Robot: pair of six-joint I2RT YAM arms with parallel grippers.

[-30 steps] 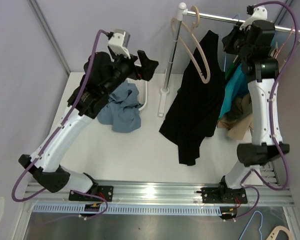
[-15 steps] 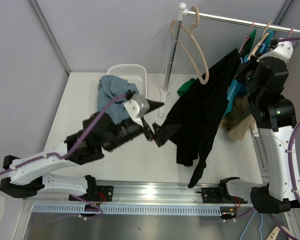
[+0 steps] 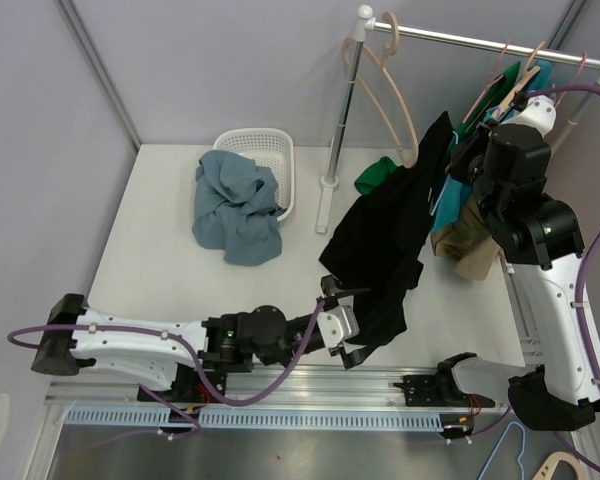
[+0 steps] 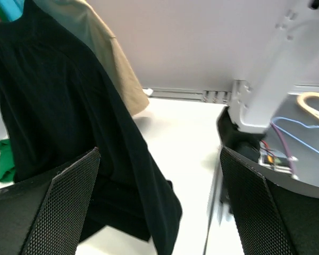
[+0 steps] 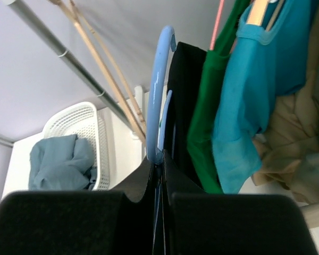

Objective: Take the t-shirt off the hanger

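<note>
The black t-shirt's cloth hangs beyond the left gripper's open fingers, so next the left gripper will move outward and to the right in the top view, onto the t-shirt's near edge.
The black t-shirt (image 3: 380, 250) hangs on a light blue hanger (image 5: 158, 95), held off the rail. My right gripper (image 5: 162, 162) is shut on the hanger's neck just below the hook; in the top view it (image 3: 460, 162) is at the shirt's collar. My left gripper (image 3: 352, 322) is open, low over the table's near edge, at the shirt's bottom hem. In the left wrist view the black t-shirt (image 4: 69, 106) hangs between and beyond the open mesh fingers (image 4: 69, 196), not touching them; the left gripper (image 4: 159, 212) holds nothing.
A clothes rail (image 3: 460, 38) carries one bare beige hanger (image 3: 395, 80) and teal, green and beige garments (image 3: 470, 215). A white basket (image 3: 272, 140) with a grey-blue cloth (image 3: 235, 205) stands at the back left. The rail's post (image 3: 338, 130) stands mid-table.
My left arm has swung from the basket down to the near edge, its open gripper now at the shirt's hem. The right arm has shifted the hanger and shirt toward the near edge.
</note>
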